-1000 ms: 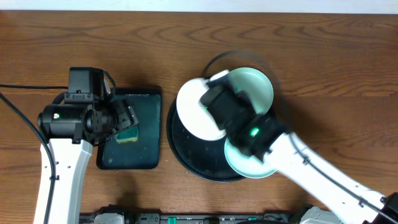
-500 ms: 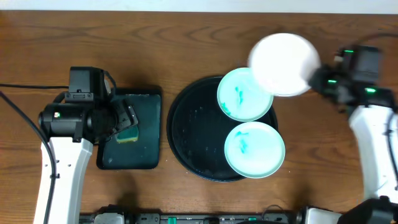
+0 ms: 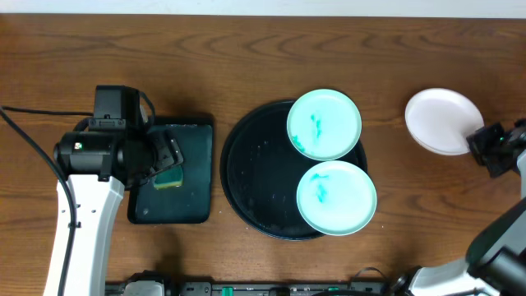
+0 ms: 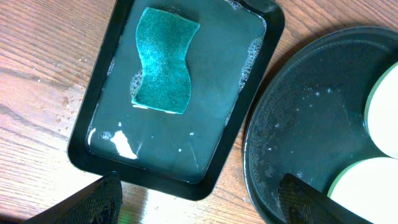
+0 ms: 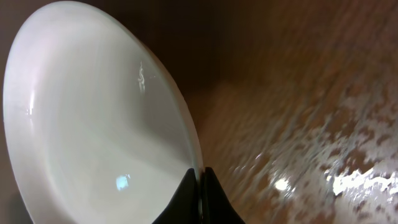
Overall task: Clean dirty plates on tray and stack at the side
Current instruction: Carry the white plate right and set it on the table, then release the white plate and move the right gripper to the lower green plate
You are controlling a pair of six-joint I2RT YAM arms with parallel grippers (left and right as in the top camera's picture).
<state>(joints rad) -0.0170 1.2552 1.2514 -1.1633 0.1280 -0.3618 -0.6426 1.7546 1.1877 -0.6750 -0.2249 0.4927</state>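
I will move my right gripper down and ease slightly back to release the white plate (image 3: pixel 442 120) on the bare wood, since that clear spot lies below the gripper.
The round black tray (image 3: pixel 246 177) holds two mint-green plates with teal smears, one at the back (image 3: pixel 324 124) and one at the front (image 3: pixel 336 197). My right gripper (image 3: pixel 479 141) is shut on the rim of the white plate (image 3: pixel 442 120) and holds it over the bare wood at the far right. In the right wrist view the fingers (image 5: pixel 200 186) pinch the white plate's (image 5: pixel 93 124) edge. My left gripper (image 4: pixel 199 199) is open and empty, above the sponge tray.
A rectangular dark tray (image 3: pixel 177 193) with soapy water and a green-yellow sponge (image 3: pixel 170 177) lies left of the black tray; both show in the left wrist view, tray (image 4: pixel 249 106) and sponge (image 4: pixel 163 62). Cables run at the left edge.
My right arm has carried the white plate off the black tray and out to the right side of the table. The two green plates are now uncovered. The left arm has barely moved.
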